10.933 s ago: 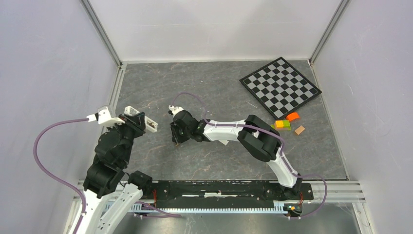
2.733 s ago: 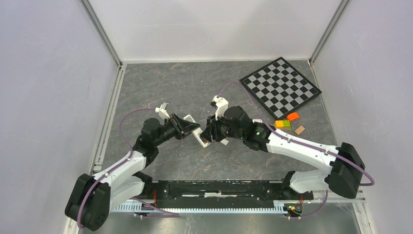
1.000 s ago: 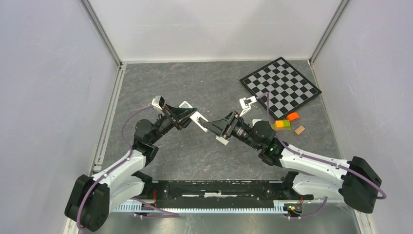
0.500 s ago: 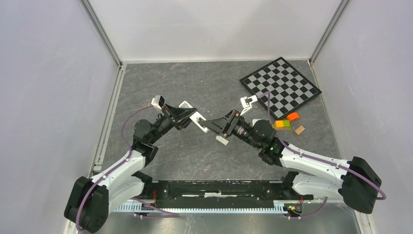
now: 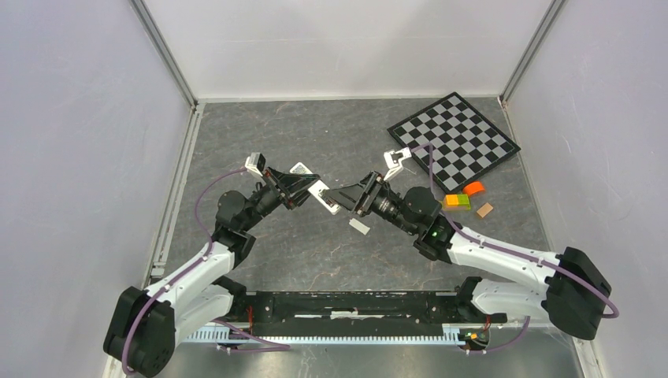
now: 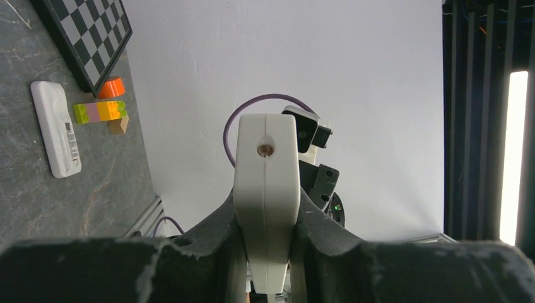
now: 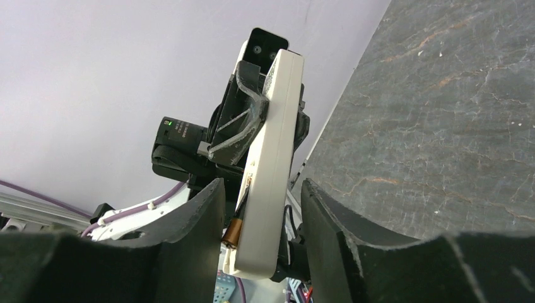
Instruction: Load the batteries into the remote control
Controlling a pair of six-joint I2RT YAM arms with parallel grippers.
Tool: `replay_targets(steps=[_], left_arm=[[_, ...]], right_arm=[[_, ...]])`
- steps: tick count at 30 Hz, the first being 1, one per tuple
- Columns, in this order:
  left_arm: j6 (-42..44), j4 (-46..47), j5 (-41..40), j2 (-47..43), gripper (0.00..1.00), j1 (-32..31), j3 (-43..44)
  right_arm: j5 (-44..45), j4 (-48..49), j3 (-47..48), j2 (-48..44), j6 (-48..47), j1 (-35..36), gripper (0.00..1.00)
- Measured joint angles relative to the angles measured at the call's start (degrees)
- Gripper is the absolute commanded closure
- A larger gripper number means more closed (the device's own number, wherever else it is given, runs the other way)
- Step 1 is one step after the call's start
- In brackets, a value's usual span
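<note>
I will next tilt my left gripper downward and lower the remote flat onto the clear tabletop beside the small white cover below it. Then I will let go of the remote there.
My left gripper is shut on the white remote control and holds it in the air above the table's middle; in the left wrist view the remote stands clamped edge-on between the fingers. My right gripper straddles the remote's free end with its jaws apart. A battery with a brassy end sticks out of the remote's open side and touches one right finger. A thin gap shows at the other finger. The small white cover lies on the table below.
A chessboard lies at the back right. Next to it are a stack of coloured blocks, an orange block and a tan block. White walls enclose the table on three sides.
My right gripper has moved far up and sideways, over the remote's end. The left arm and the remote have moved sideways toward the middle. The cover has not moved.
</note>
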Motion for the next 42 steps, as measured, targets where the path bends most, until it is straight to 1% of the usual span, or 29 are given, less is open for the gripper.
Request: replay_targets(steps=[3,9,12,15,16,17,18,20,22,23,25,27,30,34,38,40,42], left_arm=[[0.55,-0.76,0.00,-0.02,0.98,0.00,0.00],[1.46,-1.46,0.02,-0.09,0.98,0.02,0.02],[2.95,-1.55,-0.22,-0.11,0.98,0.17,0.02],[3.72,-1.60,-0.39,-0.24,0.98,0.31,0.02],[3.91,-1.60,-0.42,-0.31,0.98,0.39,0.02],[4.07,-1.60,-0.46,-0.33,0.98,0.44,0.02],[4.35,-1.64,-0.46,-0.39,0.98,0.52,0.02],[5.05,-2.12,-0.31,-0.59,0.98,0.55,0.04],[7.17,-3.82,0.68,-1.07,0.98,0.17,0.57],[8.68,-4.87,1.09,-1.27,0.98,0.02,1.01],[13.88,-8.74,1.53,-1.75,0.98,-0.15,2.60],[18.47,-11.78,1.53,-2.08,0.98,-0.17,3.54],[25.07,-15.58,1.62,-2.16,0.98,-0.15,3.78],[30.73,-18.40,2.97,-1.42,0.98,-0.15,3.82],[35.43,-20.76,3.98,1.05,0.98,-0.15,4.22],[36.83,-21.20,3.93,3.30,0.98,-0.15,4.24],[37.29,-21.20,3.50,5.95,0.98,-0.20,4.24]], right_arm=[[-0.66,-0.48,0.46,0.85,0.07,0.00,0.55],[-1.16,-1.16,0.98,2.03,0.02,0.00,0.71],[-1.16,-2.08,1.42,2.58,0.50,-0.04,0.74],[-1.18,-2.14,1.75,3.10,0.68,-0.11,0.76],[-1.18,-2.14,1.88,3.28,0.72,-0.15,0.74],[-1.22,-2.12,1.99,3.45,0.79,-0.17,0.68],[-1.25,-2.12,2.03,3.56,0.81,-0.24,0.59],[-1.66,-2.19,2.10,3.65,0.44,-0.44,0.35],[-1.90,-2.91,2.10,3.67,-0.85,-0.87,0.23],[-2.23,-3.34,2.08,3.65,-1.46,-1.16,0.19],[-3.06,-4.55,1.99,3.17,-3.78,-2.14,0.14],[-4.39,-6.08,1.20,1.18,-7.30,-3.45,0.12],[-5.99,-8.28,0.33,-2.27,-12.52,-5.22,0.12],[-6.73,-15.04,0.33,-7.15,-22.40,-5.81,0.13],[-3.17,-26.80,2.05,-7.76,-31.56,-5.95,0.17],[0.48,-33.42,3.67,-6.40,-35.06,-6.01,0.20],[3.10,-37.83,4.68,-4.55,-37.55,-6.03,0.24]])
